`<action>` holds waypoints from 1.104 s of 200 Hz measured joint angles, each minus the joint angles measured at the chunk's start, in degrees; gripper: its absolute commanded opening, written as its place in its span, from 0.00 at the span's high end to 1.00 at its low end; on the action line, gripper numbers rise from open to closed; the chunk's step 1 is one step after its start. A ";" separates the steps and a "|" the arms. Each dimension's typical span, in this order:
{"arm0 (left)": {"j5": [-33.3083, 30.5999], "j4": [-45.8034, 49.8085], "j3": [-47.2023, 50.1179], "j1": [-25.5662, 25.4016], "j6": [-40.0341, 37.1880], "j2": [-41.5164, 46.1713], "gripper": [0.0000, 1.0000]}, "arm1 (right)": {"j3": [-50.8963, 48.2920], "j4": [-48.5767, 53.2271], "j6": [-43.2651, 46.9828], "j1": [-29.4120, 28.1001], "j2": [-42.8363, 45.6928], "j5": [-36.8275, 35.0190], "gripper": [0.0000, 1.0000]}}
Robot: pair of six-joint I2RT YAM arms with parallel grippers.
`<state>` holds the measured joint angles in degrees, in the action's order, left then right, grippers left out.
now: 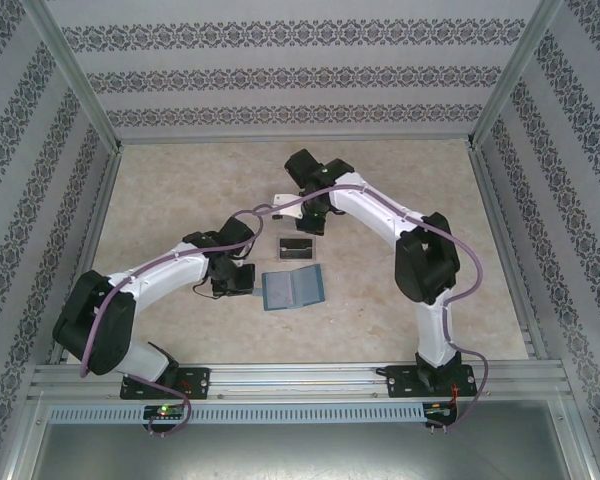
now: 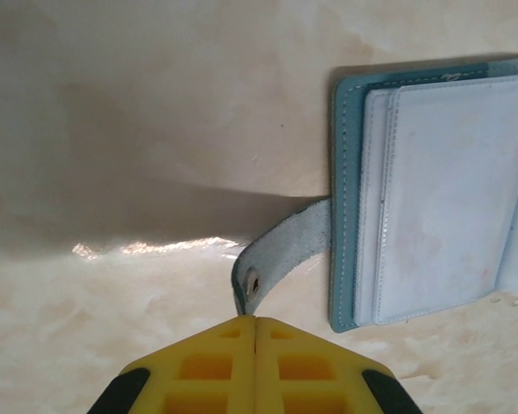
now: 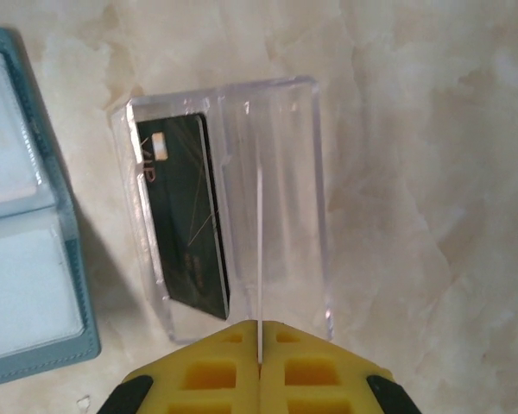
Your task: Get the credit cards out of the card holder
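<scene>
My right gripper moves down to set the pale credit card in the tray's empty far section [image 1: 289,231] [image 3: 287,216] next and releases it, as that space lies below.
The teal card holder [image 1: 293,290] lies open on the table, with pale clear sleeves [image 2: 453,190] facing up. My left gripper [image 2: 255,319] is shut on the card holder's small closing tab [image 2: 281,250], at the holder's left side [image 1: 248,282]. My right gripper [image 3: 260,332] is shut on a thin pale credit card [image 3: 259,250], seen edge-on above the clear plastic tray [image 3: 281,129]. A dark credit card [image 3: 186,220] leans inside that tray. In the top view the right gripper [image 1: 304,208] hangs just behind the tray [image 1: 297,247], with the pale card [image 1: 285,200] jutting out to its left.
The card holder [image 3: 34,345] lies close beside the tray. Patterned walls and metal frame posts [image 1: 75,75] enclose the marble-look table [image 1: 180,190]. A metal rail [image 1: 300,378] runs along the near edge by the arm bases.
</scene>
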<state>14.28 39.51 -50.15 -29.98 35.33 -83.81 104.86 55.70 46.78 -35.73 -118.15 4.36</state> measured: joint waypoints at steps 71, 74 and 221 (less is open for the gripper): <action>-0.70 0.90 1.16 1.31 0.02 1.20 0.92 | 10.16 6.29 1.64 0.37 -8.79 0.17 0.95; -0.68 0.87 1.20 1.40 0.02 1.25 0.93 | 10.36 6.58 1.66 0.37 -8.92 0.17 0.95; -0.63 1.11 1.70 2.73 -0.02 1.40 0.92 | 20.81 18.36 2.64 1.86 -15.54 5.09 0.82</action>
<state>13.65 40.62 -48.45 -27.24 35.31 -82.41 125.67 74.06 49.43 -33.87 -133.69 9.45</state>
